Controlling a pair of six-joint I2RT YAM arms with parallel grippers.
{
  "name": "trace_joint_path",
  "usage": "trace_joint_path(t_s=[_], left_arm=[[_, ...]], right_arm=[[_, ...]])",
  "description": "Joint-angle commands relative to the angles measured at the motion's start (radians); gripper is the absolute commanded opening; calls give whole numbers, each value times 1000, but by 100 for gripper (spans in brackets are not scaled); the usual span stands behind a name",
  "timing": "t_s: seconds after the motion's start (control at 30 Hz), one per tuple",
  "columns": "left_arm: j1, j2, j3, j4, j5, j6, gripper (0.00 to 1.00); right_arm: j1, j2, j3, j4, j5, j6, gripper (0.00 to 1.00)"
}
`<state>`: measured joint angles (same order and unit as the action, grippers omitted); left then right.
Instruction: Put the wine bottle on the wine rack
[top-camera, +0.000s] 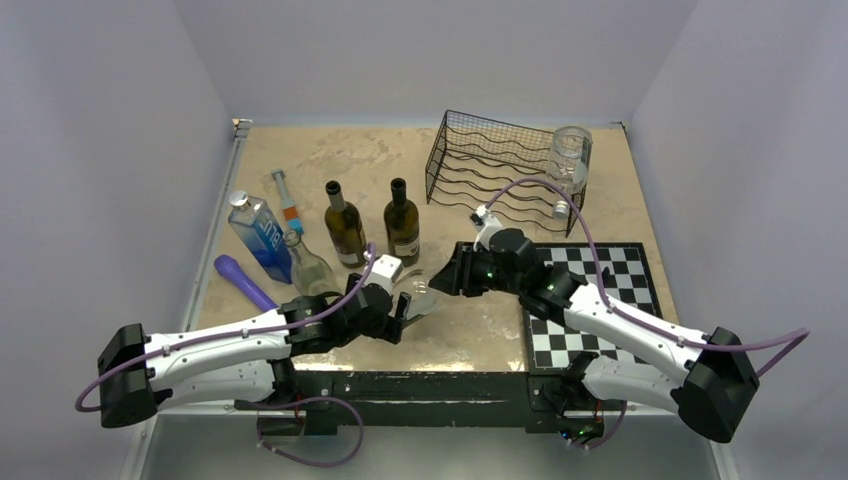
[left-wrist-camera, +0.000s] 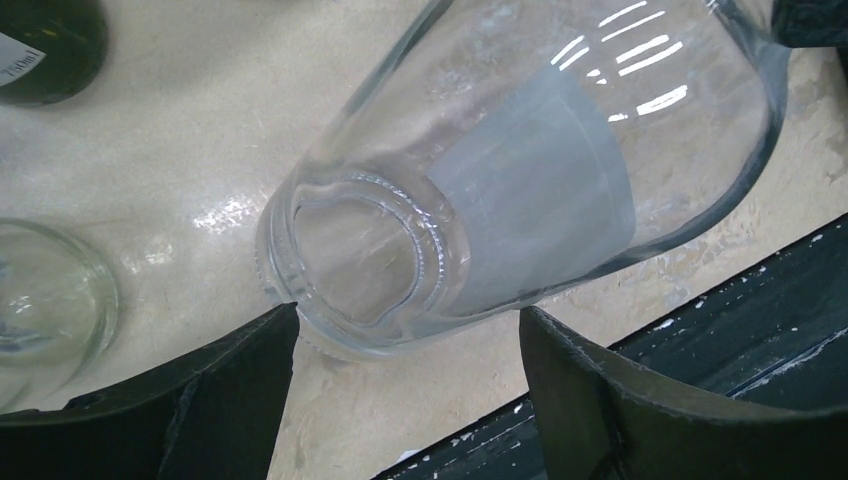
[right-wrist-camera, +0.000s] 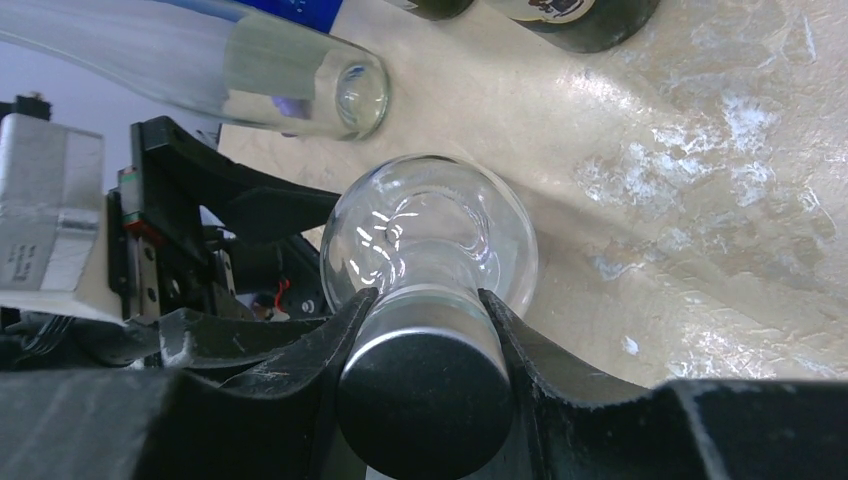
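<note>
Next I should lower the bottle's still-raised neck in my right gripper back toward the bare tabletop by the front edge (top-camera: 458, 336) and release, since that's below and back of the gripper.
A clear glass wine bottle (top-camera: 424, 296) with a black cap lies tilted near the table's front middle, between my two grippers. My right gripper (top-camera: 449, 277) is shut on its capped neck (right-wrist-camera: 425, 395), fingers (right-wrist-camera: 330, 335) pressed on both sides. My left gripper (top-camera: 401, 318) is open. Its fingertips (left-wrist-camera: 280, 325) flank the bottle's base (left-wrist-camera: 365, 260), the left tip at the rim. The black wire wine rack (top-camera: 490, 165) stands at the back right, away from both grippers.
Two dark wine bottles (top-camera: 345, 225) (top-camera: 402, 220) stand at mid-table. A blue bottle (top-camera: 262, 237), a standing clear bottle (top-camera: 310, 268), a purple object (top-camera: 243, 282) and a pen-like item (top-camera: 287, 200) are on the left. A clear bottle (top-camera: 570, 158) rests at the rack's right end. A chessboard (top-camera: 600, 270) lies front right.
</note>
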<state>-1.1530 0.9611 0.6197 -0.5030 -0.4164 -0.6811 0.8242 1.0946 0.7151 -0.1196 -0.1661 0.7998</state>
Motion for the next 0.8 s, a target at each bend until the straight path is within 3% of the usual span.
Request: trace_joint_path(t_s=[0.0,0.27,0.53,0.77], left_arm=[[-2,45,2,52,-40,-22,84],[-2,105,4,58,-65,-35,84],[-2,141,26,53,-68,-50,84],[-1,156,36,31,-100,-76,85]], right_arm=[[-8,-79,-60,186,-82,-29,0],[-10,-138,-190,183,-208,-119,0],[-7,-104,-191,69,-278,-251,0],[16,-76,-221,33,-295,-256,0]])
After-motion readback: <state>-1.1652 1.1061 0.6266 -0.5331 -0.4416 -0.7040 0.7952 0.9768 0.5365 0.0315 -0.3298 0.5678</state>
